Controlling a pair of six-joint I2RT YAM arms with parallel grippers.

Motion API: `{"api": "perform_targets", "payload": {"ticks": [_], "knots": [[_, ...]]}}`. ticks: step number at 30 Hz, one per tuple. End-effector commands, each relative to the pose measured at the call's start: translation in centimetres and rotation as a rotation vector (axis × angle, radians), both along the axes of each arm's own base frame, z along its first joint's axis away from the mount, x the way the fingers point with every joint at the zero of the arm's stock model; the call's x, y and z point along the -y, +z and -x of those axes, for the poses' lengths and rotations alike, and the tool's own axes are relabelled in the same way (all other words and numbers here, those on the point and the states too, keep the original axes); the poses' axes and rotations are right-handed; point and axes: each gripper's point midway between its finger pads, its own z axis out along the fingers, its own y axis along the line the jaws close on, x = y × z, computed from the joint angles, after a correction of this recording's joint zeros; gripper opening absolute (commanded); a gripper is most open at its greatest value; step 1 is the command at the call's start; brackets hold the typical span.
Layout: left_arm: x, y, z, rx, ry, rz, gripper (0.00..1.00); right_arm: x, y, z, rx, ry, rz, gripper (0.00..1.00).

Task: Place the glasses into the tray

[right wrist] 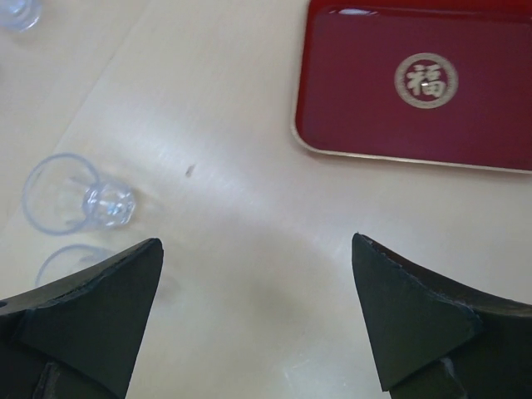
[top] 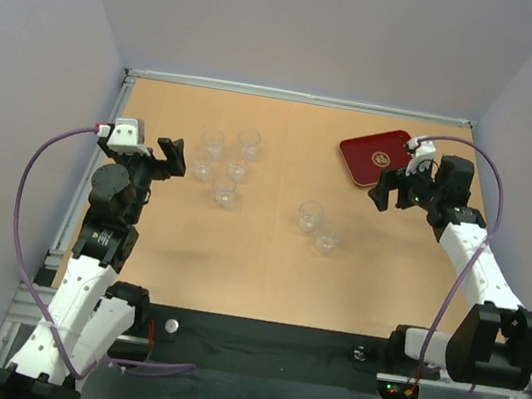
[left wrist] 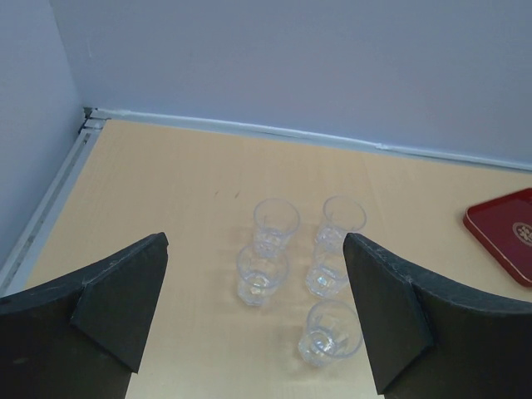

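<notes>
The nearer centre glass is below my right gripper, to its left in the top view, so I will next move that gripper back and down onto the nearer centre glass's rim [top: 329, 235] [right wrist: 73, 256].
Several clear glasses [top: 224, 191] stand in a cluster at the left middle of the wooden table, and two more glasses [top: 311, 214] stand near the centre. My left gripper [top: 173, 158] hovers just left of the cluster, open and empty. In the left wrist view the glasses [left wrist: 262, 274] show between and beyond the spread fingers of the left gripper [left wrist: 256, 241]. The dark-red tray [top: 379, 157] lies at the back right, bare. My right gripper [top: 385, 191] hangs open in front of the tray's near edge. The right wrist view shows the tray [right wrist: 416, 83] ahead of the right gripper [right wrist: 256, 241] and a glass [right wrist: 71, 195] to the left.
Grey walls enclose the table on three sides, with a metal rail [top: 102, 148] along the left edge. A black strip [top: 264, 341] runs along the near edge between the arm bases. Bare wood [top: 265, 270] lies between the glasses and that strip.
</notes>
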Motion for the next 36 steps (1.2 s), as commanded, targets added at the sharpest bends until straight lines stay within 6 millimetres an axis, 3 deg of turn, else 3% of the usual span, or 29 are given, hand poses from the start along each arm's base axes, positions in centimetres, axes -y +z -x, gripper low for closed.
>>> {"api": "perform_targets", "payload": {"ticks": [1,5,6,12,20,31,36], "knots": [[0.5,2.7,0.4,0.081,-0.029,0.015,0.99,-3.6,-0.2,3.4,-0.071,0.249,-0.073,1.0],[0.7,3.0,0.6,0.093,-0.041,0.02,0.99,-5.5,-1.4,5.8,-0.146,0.356,-0.165,1.0],[0.9,3.1,0.7,0.097,-0.053,0.021,0.99,-7.3,-2.1,7.0,-0.185,0.438,-0.154,1.0],[1.1,3.1,0.6,0.094,-0.067,0.024,0.99,-9.6,-3.8,9.3,-0.259,0.528,-0.129,0.95],[1.4,3.1,0.7,0.094,-0.081,0.026,0.99,-10.2,-7.0,8.7,-0.343,0.467,-0.009,0.72],[1.6,3.1,0.7,0.096,-0.092,0.026,0.99,-10.3,-9.5,7.9,-0.382,0.42,0.113,0.5],[1.6,3.1,0.7,0.095,-0.091,0.028,0.99,-10.3,-10.0,7.7,-0.382,0.415,0.153,0.24]]}}
